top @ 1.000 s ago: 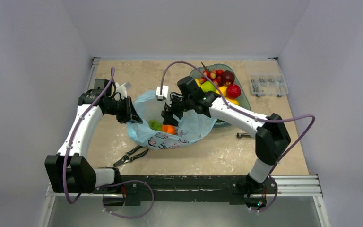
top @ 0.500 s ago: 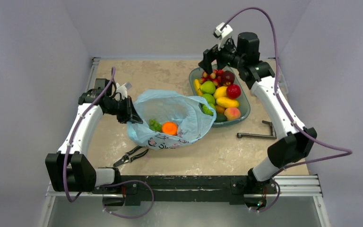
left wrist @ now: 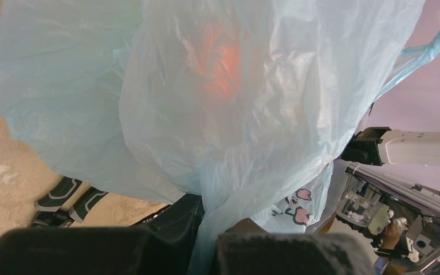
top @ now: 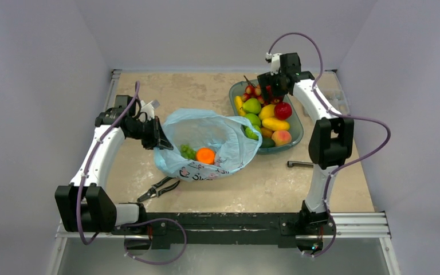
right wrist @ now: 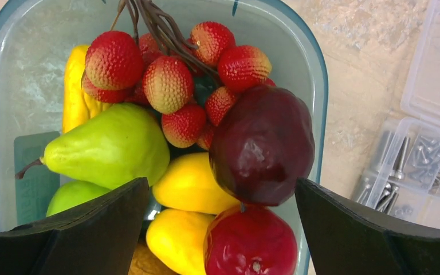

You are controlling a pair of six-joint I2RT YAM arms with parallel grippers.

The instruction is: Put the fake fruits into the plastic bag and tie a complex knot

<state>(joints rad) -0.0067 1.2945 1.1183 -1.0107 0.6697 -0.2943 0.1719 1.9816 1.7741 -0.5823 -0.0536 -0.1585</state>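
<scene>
The robot's right gripper next needs to move down and to the right in the wrist view to straddle the dark red apple (right wrist: 262,146), as the apple lies below the gripper, off-center that way.
The light-blue plastic bag (top: 206,143) lies open mid-table with an orange (top: 205,155) and green grapes (top: 188,152) inside. My left gripper (top: 159,141) is shut on the bag's left rim, and the pinched plastic (left wrist: 217,223) runs down between its fingers. The other fake fruits sit in the teal dish (top: 294,134): a green pear (right wrist: 112,146), red bumpy berries (right wrist: 169,83), a dark red apple (right wrist: 262,143), a red apple (right wrist: 252,243) and yellow fruits (right wrist: 192,186). My right gripper (top: 272,86) is open and empty, hovering over the dish's far end.
A clear parts box (top: 325,103) with screws stands right of the dish, also in the right wrist view (right wrist: 429,149). Black pliers (top: 159,188) lie in front of the bag. A metal hex key (top: 301,164) lies at right near the right arm.
My right arm left the bag, swung high over the dish, then lowered to the dish's far end. The orange stays in the bag. My left gripper has not moved.
</scene>
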